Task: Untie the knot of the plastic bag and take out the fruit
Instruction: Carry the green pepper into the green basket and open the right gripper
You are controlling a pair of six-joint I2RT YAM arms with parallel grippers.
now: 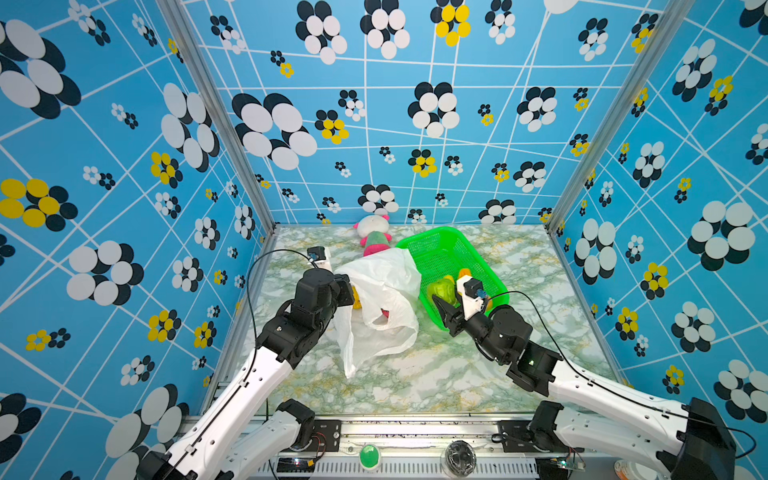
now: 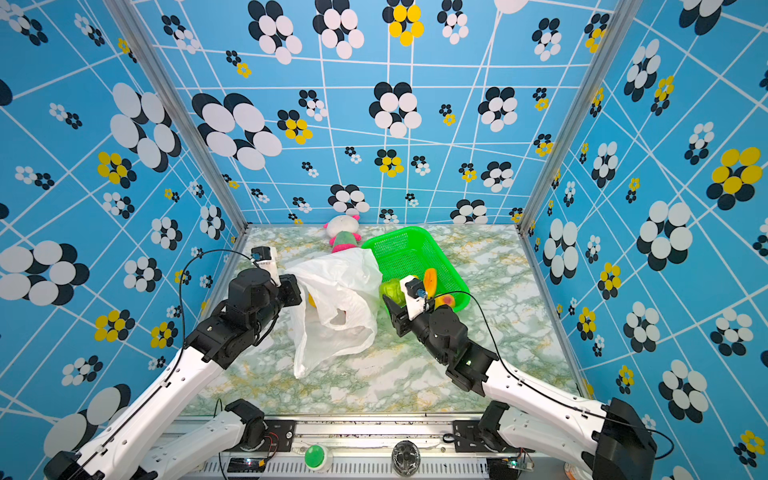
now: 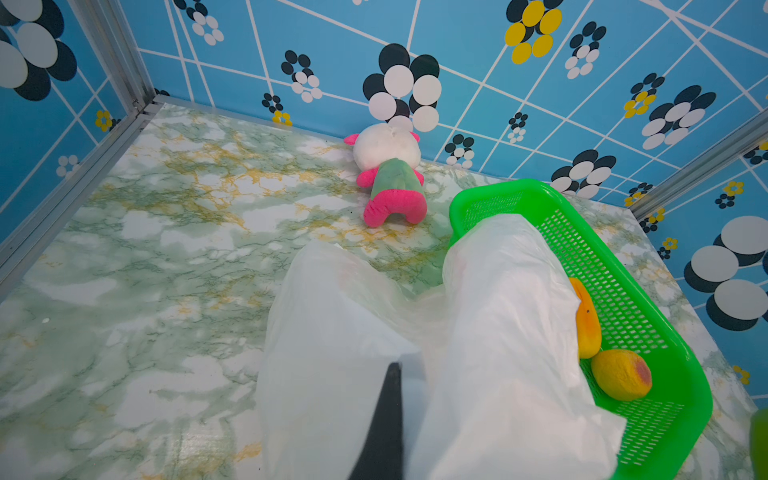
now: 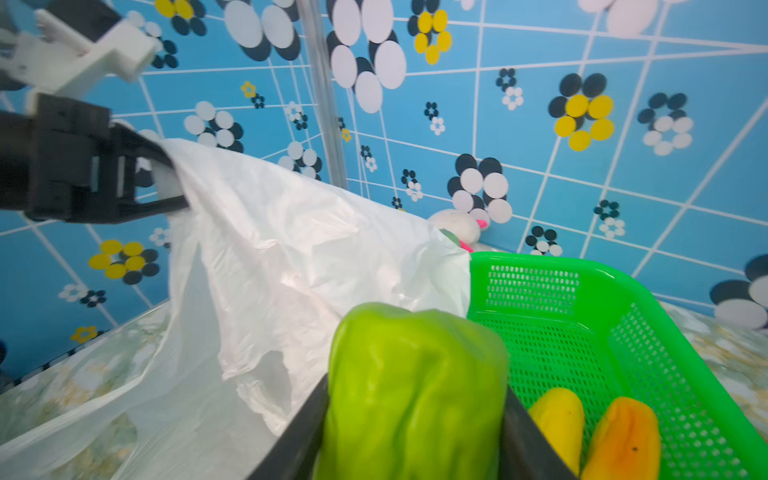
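The green fruit (image 4: pixel 415 365) still hangs high, so my right gripper will next tilt downward and go down inside the basket's rim to the basket's bottom (image 4: pixel 521 379) beside the yellow fruit, then release the green one.
My left gripper (image 1: pixel 344 291) (image 3: pixel 395 368) is shut on the upper edge of the white plastic bag (image 1: pixel 386 299) (image 2: pixel 340 299) and holds it up off the table. The bag's mouth gapes toward the front, and the knot is out of view. Inside the bag I see a yellow fruit (image 1: pixel 356 302) and a pinkish red one (image 1: pixel 385 312). My right gripper (image 1: pixel 442 305) (image 4: pixel 417 388) is shut on a green fruit (image 4: pixel 415 365) (image 2: pixel 392 289) at the near left rim of the green basket (image 1: pixel 490 270). An orange fruit (image 3: pixel 586 328) and a yellow-red one (image 3: pixel 621 374) lie in the basket.
A white, pink and green plush doll (image 1: pixel 374 235) (image 3: pixel 390 166) lies at the back wall, just behind the bag and basket. Patterned walls close in the marble table (image 1: pixel 457 374) on three sides. A green button (image 1: pixel 369 455) sits on the front rail.
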